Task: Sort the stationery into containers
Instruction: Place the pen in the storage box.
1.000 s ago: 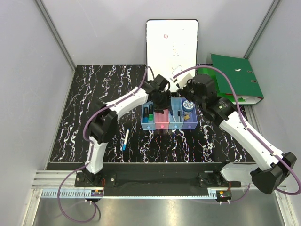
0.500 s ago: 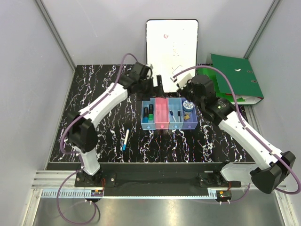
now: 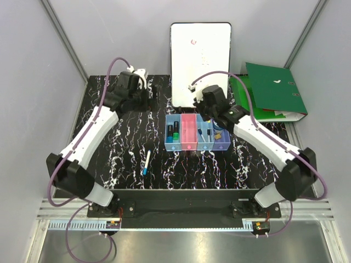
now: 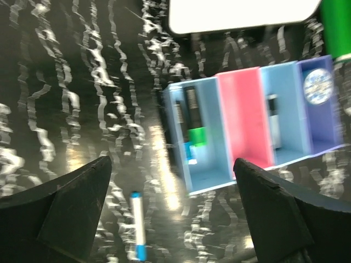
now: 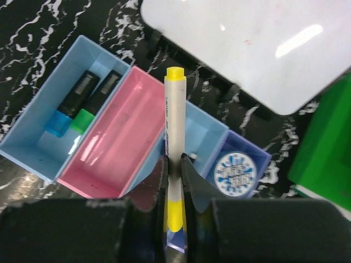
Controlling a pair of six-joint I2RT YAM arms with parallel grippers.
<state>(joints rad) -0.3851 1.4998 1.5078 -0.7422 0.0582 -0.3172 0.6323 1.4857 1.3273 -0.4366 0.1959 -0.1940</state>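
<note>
I need to move my right gripper down to the left in the top view next and release the pen, because the empty pink bin (image 5: pixel 117 138) is below the gripper on that side.
My right gripper (image 5: pixel 174 164) is shut on a slim white pen with yellow ends (image 5: pixel 174 118). It holds the pen above the joined bins, over the second light blue bin (image 5: pixel 204 130). The first light blue bin (image 5: pixel 33 137) holds the green-black marker (image 5: pixel 97 99) and a blue-tipped one. The blue tape roll (image 5: pixel 235 172) lies in the purple bin. My left gripper (image 4: pixel 175 219) is open and empty, left of the bins (image 3: pixel 188 131). A white pen with blue ends (image 3: pixel 147 161) lies on the table, also in the left wrist view (image 4: pixel 137 224).
The large white board (image 3: pixel 200 60) stands behind the bins. The green binder (image 3: pixel 274 90) lies at the back right. The second light blue bin (image 4: pixel 282 109) holds a black-ended pen (image 4: pixel 273 123). The black marbled table (image 3: pixel 109 142) has grey walls around it.
My left arm has swung back and to the left, away from the bins. My right gripper has moved left with the yellow-ended pen, now over the bin row.
</note>
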